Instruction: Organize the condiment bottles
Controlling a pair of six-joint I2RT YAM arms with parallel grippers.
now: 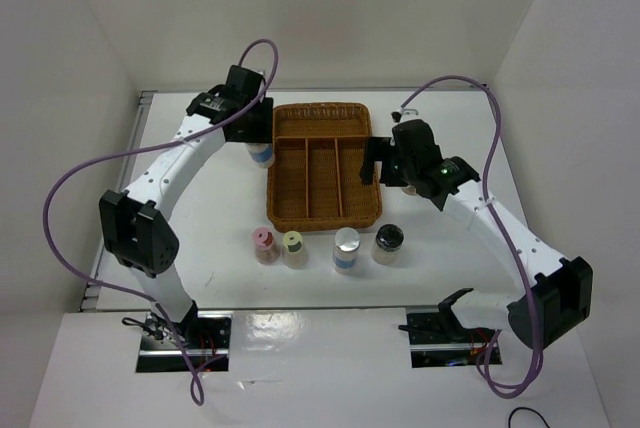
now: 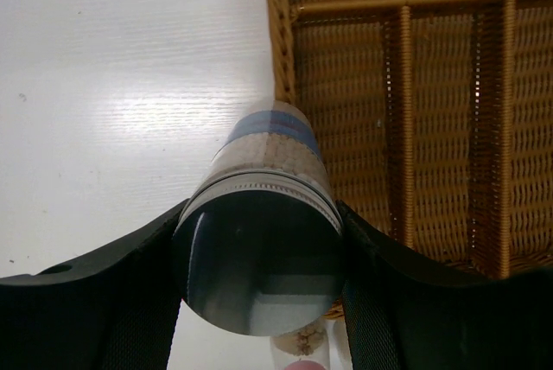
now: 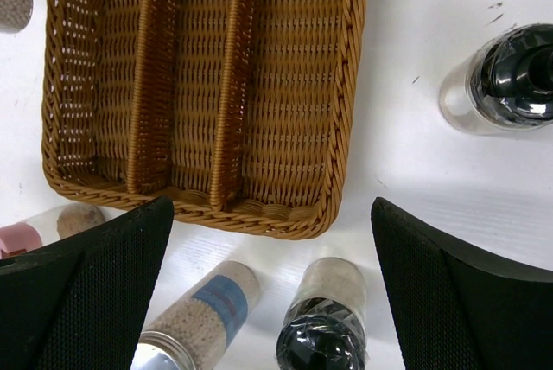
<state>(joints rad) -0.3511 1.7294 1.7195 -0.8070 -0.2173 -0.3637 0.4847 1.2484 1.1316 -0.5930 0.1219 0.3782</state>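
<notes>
My left gripper will move over the tray's nearest long section's far end (image 1: 290, 155) (image 2: 346, 72) and down to release the bottle, since that end is to its right in the top view.
My left gripper (image 1: 252, 136) is shut on a white bottle with a blue band (image 1: 262, 155), just left of the wicker tray (image 1: 320, 210). In the left wrist view its silver cap (image 2: 259, 258) fills the gap between my fingers. Four bottles stand in a row in front of the tray: pink-capped (image 1: 264, 244), yellow-green-capped (image 1: 293, 247), silver-capped (image 1: 346, 248) and black-topped (image 1: 388, 241). My right gripper (image 1: 372, 163) is open and empty by the tray's right wall. Its wrist view shows the silver-capped bottle (image 3: 194, 318) and the black-topped one (image 3: 324, 327) below it, and a second black-topped bottle (image 3: 505, 76) at the right.
The tray has three long compartments and one cross compartment at the back, all empty. White walls close in the table at the back and both sides. The second black-topped bottle is mostly hidden under my right arm in the top view.
</notes>
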